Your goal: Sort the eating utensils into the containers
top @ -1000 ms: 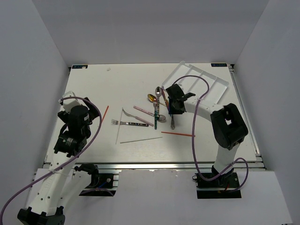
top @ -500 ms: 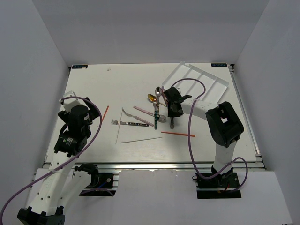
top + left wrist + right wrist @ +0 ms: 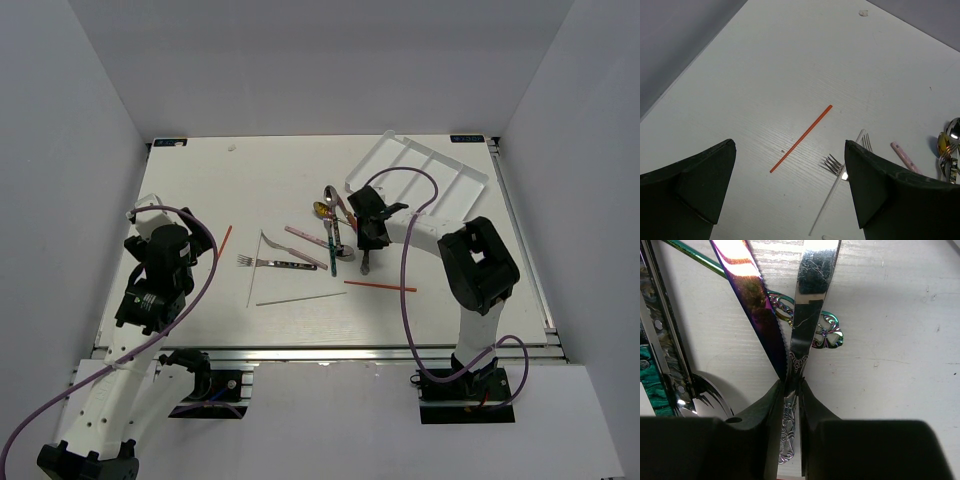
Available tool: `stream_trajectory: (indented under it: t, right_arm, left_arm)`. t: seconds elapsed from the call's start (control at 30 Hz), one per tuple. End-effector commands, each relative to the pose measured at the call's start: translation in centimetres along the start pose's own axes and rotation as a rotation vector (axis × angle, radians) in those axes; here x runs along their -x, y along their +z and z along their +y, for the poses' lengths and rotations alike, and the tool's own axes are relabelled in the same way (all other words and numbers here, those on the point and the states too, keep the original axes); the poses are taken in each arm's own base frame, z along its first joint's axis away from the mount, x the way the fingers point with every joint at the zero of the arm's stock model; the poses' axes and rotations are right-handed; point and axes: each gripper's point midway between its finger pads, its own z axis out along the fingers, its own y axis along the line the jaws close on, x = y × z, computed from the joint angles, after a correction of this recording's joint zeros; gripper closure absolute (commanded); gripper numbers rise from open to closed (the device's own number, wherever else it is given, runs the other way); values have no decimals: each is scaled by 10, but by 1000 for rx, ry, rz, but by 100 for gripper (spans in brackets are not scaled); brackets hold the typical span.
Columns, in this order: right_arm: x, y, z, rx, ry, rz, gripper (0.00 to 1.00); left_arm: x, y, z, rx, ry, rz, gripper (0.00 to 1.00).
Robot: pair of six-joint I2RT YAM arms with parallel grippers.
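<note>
My right gripper should lift the silver knife across, lower it and release it at the tray's empty end section, which lies outward of my right gripper and to its right in the top view.
My right gripper is shut on the embossed handle of a silver knife lying in a pile of utensils at mid-table. An iridescent purple knife crosses just left of it, and a green-handled utensil lies further left. The white tray of compartments stands tilted at the back right. My left gripper is open and empty above the table's left side, with a red chopstick between its fingers in view.
A fork, two pale chopsticks, a pink-handled utensil, a gold spoon and a second red chopstick lie on the table. White walls enclose three sides.
My right gripper has shifted slightly left at the pile, and the topmost utensils have been nudged left. The left arm has not moved.
</note>
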Motion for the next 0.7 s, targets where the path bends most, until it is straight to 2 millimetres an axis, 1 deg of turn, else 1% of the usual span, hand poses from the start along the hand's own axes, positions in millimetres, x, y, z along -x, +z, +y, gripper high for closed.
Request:
stream_trajectory:
  t: [0.0, 0.03, 0.07, 0.17, 0.2, 0.3, 0.4, 0.57, 0.67]
  right_arm:
    - [-25, 14, -17, -75, -17, 60, 92]
    - [-24, 13, -18, -73, -13, 60, 93]
    - [-28, 12, -17, -68, -8, 69, 97]
    - [-24, 3, -17, -52, 8, 47, 100]
    - [-24, 1, -16, -42, 14, 41, 100]
    - [-15, -9, -13, -20, 33, 4, 100]
    - [-1, -21, -11, -3, 52, -49, 100]
    - [13, -30, -9, 4, 56, -89, 100]
    - [15, -32, -10, 3, 50, -91, 100]
  left_arm:
    - [7, -1, -2, -15, -15, -23, 2]
    - [7, -1, -2, -15, -15, -23, 2]
    - [7, -2, -2, -18, -16, -23, 2]
    - [7, -1, -2, -17, -16, -23, 2]
    - [8, -2, -3, -19, -17, -24, 2]
    - [7, -1, -2, -18, -15, -22, 2]
    - [8, -2, -2, -19, -19, -27, 2]
    - [8, -2, -2, -19, -19, -27, 2]
    - [8, -2, -2, -19, -19, -27, 2]
